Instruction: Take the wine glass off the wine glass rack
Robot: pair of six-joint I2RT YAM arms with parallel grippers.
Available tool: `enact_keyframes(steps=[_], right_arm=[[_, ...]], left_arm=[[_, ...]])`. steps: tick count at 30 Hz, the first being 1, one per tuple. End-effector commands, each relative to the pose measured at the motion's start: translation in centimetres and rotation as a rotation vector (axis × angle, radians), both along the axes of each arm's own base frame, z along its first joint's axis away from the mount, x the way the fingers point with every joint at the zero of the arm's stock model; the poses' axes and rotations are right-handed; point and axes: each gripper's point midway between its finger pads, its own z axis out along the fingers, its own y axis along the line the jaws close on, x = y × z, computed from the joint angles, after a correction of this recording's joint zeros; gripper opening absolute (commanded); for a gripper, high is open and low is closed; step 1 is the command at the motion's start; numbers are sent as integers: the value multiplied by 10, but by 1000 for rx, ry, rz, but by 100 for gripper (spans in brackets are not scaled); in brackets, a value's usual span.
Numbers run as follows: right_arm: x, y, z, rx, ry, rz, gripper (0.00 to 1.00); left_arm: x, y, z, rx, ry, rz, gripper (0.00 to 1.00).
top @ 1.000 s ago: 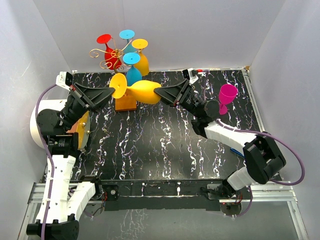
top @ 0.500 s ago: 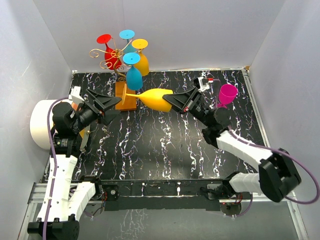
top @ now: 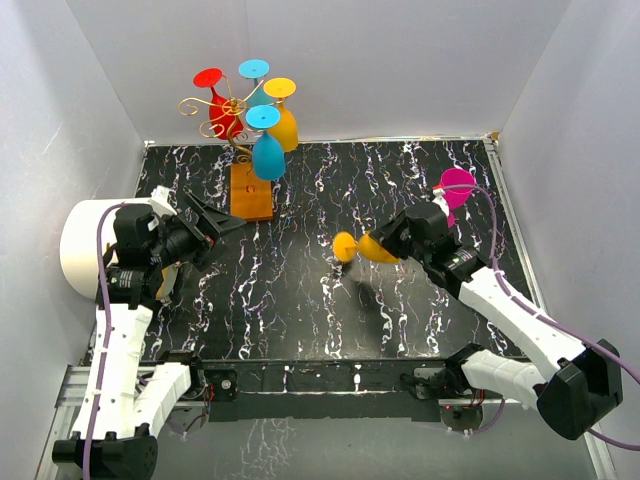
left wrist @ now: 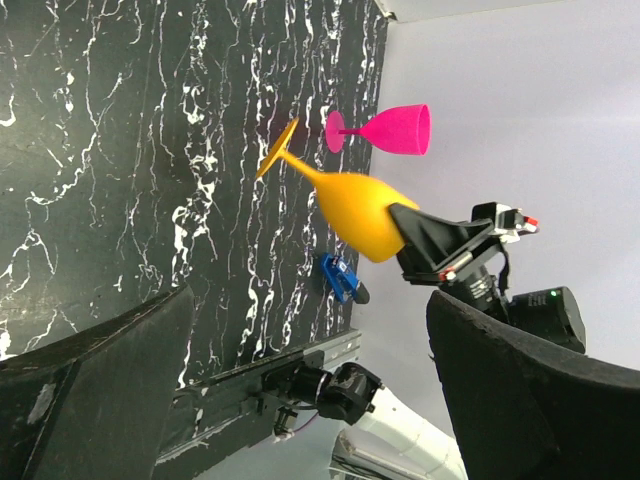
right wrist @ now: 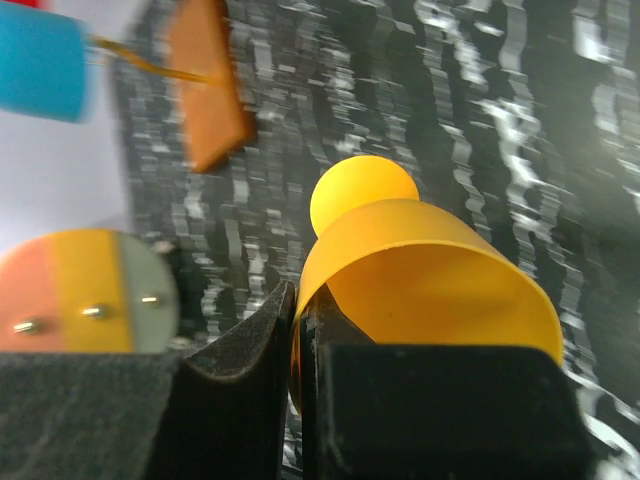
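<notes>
I next need to swing my right gripper to the open tabletop beside the pink glass, to the right in the top view. Then I need to turn the yellow glass foot-down, lower it and let it go.
The wine glass rack (top: 216, 107) is gold wire on an orange-brown base (top: 250, 192) at the back left; red (top: 222, 118), blue (top: 267, 156) and yellow (top: 286, 126) glasses hang on it. My right gripper (top: 396, 243) is shut on the rim of a yellow wine glass (top: 372, 248), held on its side above the table, foot pointing left. In the right wrist view the jaws (right wrist: 300, 300) pinch the bowl's wall (right wrist: 430, 290). My left gripper (top: 215, 224) stands open and empty near the rack base; its fingers (left wrist: 90, 400) frame the yellow glass (left wrist: 355, 210).
A pink glass (top: 456, 190) stands upright at the right of the table, close behind my right gripper. A large white roll (top: 85, 245) sits against the left wall beside my left arm. A small blue object (left wrist: 340, 278) lies near the table's front right.
My left gripper let go of the yellow glass's foot, opened wide and moved slightly down and toward the front. My right gripper carried the glass away from the rack toward the table's middle right.
</notes>
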Motion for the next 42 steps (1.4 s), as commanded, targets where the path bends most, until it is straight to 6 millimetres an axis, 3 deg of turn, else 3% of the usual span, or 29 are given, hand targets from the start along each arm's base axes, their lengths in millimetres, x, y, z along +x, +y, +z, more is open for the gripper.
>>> enact_keyframes(steps=[1, 5, 9, 12, 19, 24, 34, 42], right_arm=[[-16, -39, -5, -200, 65, -70, 0], [-26, -62, 2, -278, 60, -118, 0], [-42, -87, -23, -446, 239, -179, 0], [-42, -102, -22, -536, 283, -222, 0], [-13, -144, 28, -676, 119, -458, 0], [13, -157, 41, -691, 72, -468, 0], [56, -198, 19, -625, 239, -506, 0], [65, -203, -14, -563, 341, -453, 0]], left_arm=[[2, 1, 14, 43, -53, -26, 99], [2, 1, 17, 54, -70, -30, 99], [-1, 1, 26, 61, -117, -38, 99], [-3, 2, 31, 74, -151, -34, 99], [-14, 1, 46, 105, -188, -68, 99], [-29, 4, 60, 127, -233, -62, 99], [-45, 3, 78, 127, -274, -70, 99], [-48, 2, 84, 121, -287, -72, 99]])
